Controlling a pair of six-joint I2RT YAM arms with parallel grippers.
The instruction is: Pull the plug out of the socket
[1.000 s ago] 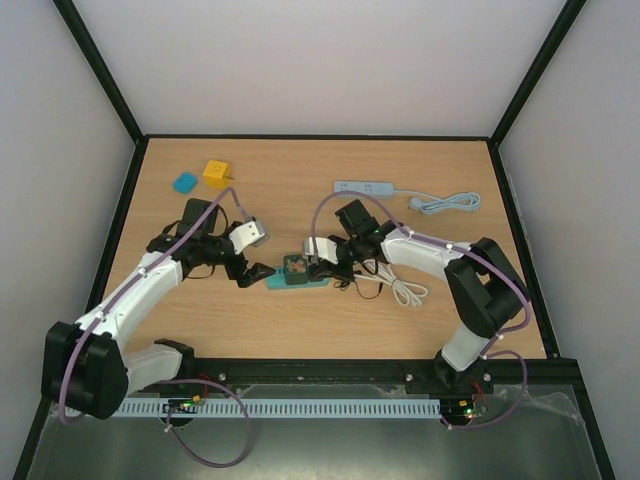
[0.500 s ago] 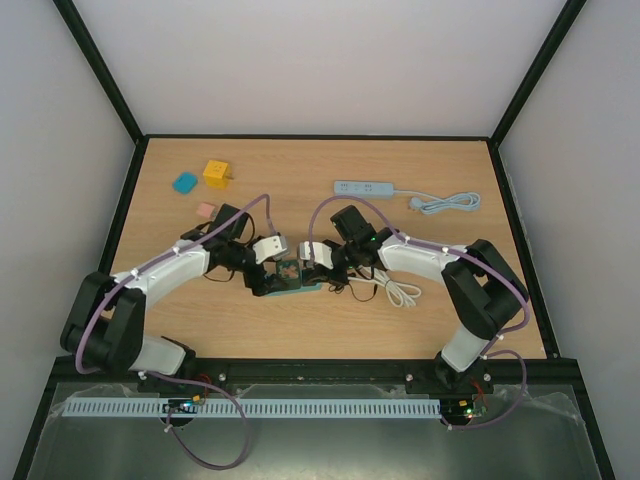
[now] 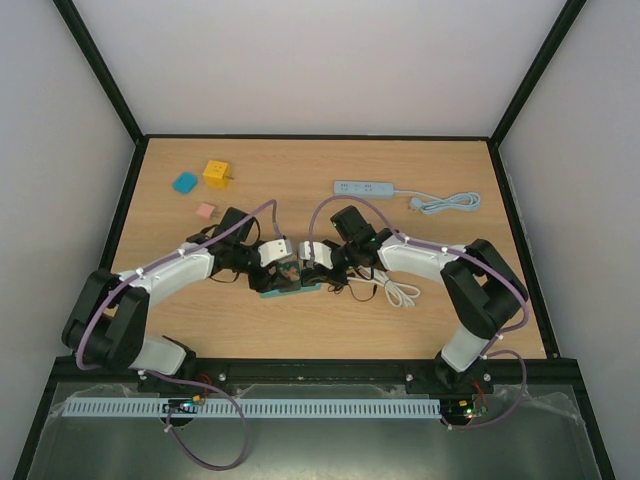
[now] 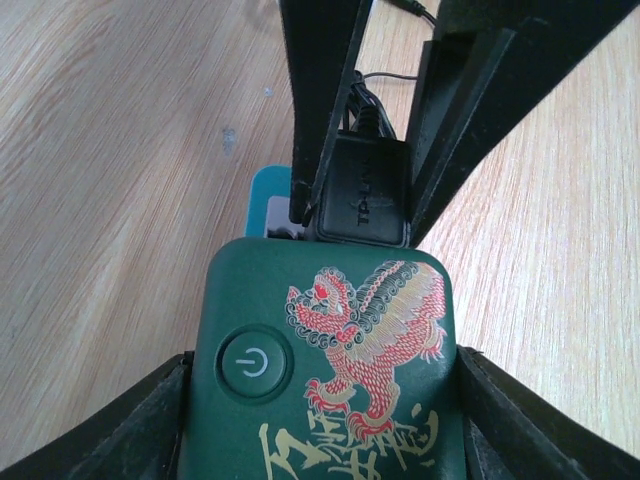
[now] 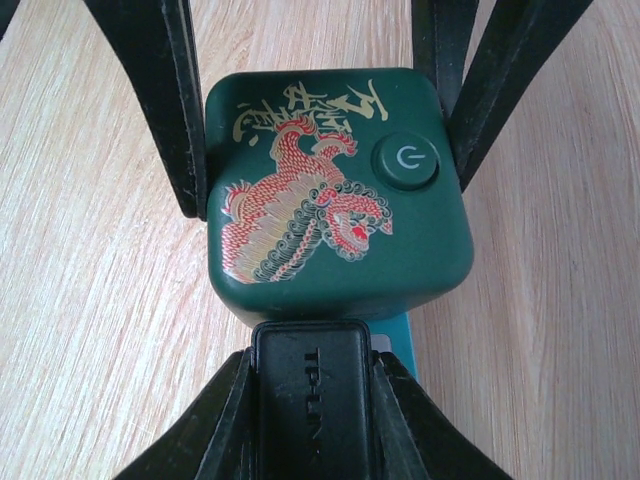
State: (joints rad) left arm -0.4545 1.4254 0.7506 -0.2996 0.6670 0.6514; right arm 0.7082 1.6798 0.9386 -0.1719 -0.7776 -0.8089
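Next, my left gripper pulls the green plug [image 5: 335, 190] out of the socket, carries it outward and releases it beside the pink piece, since bare tabletop lies there.
A dark green plug [image 3: 290, 271] with a red dragon print and a power button sits in the socket of a teal power strip [image 3: 303, 290] at mid table. A black plug [image 3: 308, 264] sits on the teal strip, just to the right of the green plug. My left gripper [image 3: 281, 270] is shut on the green plug, whose sides touch both fingers in the left wrist view [image 4: 330, 380]. My right gripper [image 3: 318, 262] is shut on the black plug; in the right wrist view its fingers press both sides of the black plug [image 5: 312, 400] right beside the green plug [image 5: 335, 190]. The black plug also shows in the left wrist view [image 4: 365, 190].
A white power strip [image 3: 363, 188] with its pale cable [image 3: 445, 204] lies at the back right. A yellow cube [image 3: 215, 173], a blue piece [image 3: 185, 183] and a pink piece [image 3: 205, 210] lie at the back left. A white coiled cable [image 3: 400, 292] lies beside the right arm.
My left gripper has moved right from beside the green plug and closed around it. The green plug, black plug and right gripper have shifted slightly left.
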